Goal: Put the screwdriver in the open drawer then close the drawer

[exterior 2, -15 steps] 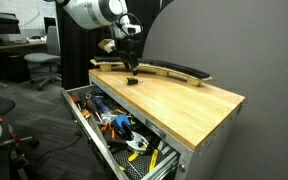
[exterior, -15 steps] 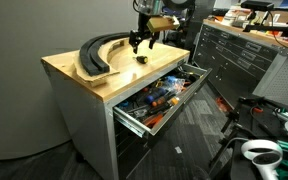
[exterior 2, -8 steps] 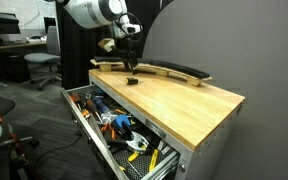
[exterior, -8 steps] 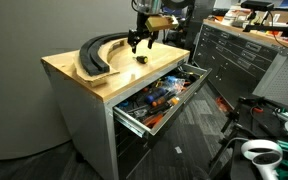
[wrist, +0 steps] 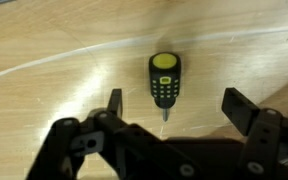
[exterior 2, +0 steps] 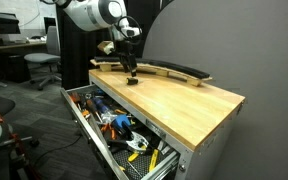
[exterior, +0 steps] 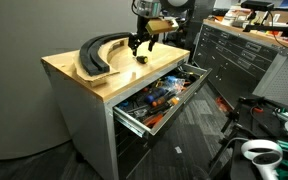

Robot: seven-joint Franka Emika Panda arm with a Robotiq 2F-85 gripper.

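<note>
The screwdriver's handle lies below my gripper with the open fingers to either side, so the gripper moves down around the screwdriver's black handle [exterior: 142, 59] [wrist: 165, 79] next and closes.
A short stubby screwdriver [wrist: 164, 82] with a black and yellow handle lies on the wooden worktop; it shows as a small dark thing in both exterior views [exterior: 141, 58] [exterior 2: 131, 81]. My gripper [wrist: 172, 110] is open, its two fingers spread either side of the screwdriver's tip and just above the wood. In both exterior views the gripper [exterior: 139, 44] [exterior 2: 130, 68] hangs right over the screwdriver. The open drawer [exterior: 132, 122] [exterior 2: 86, 128] below the worktop is full of tools.
Curved black and wooden pieces [exterior: 96, 55] [exterior 2: 174, 70] lie at the back of the worktop. A grey tool cabinet [exterior: 234, 55] stands beyond the bench. Office chairs [exterior 2: 39, 62] stand on the floor behind.
The gripper has come down slightly toward the screwdriver. Nothing else has moved.
</note>
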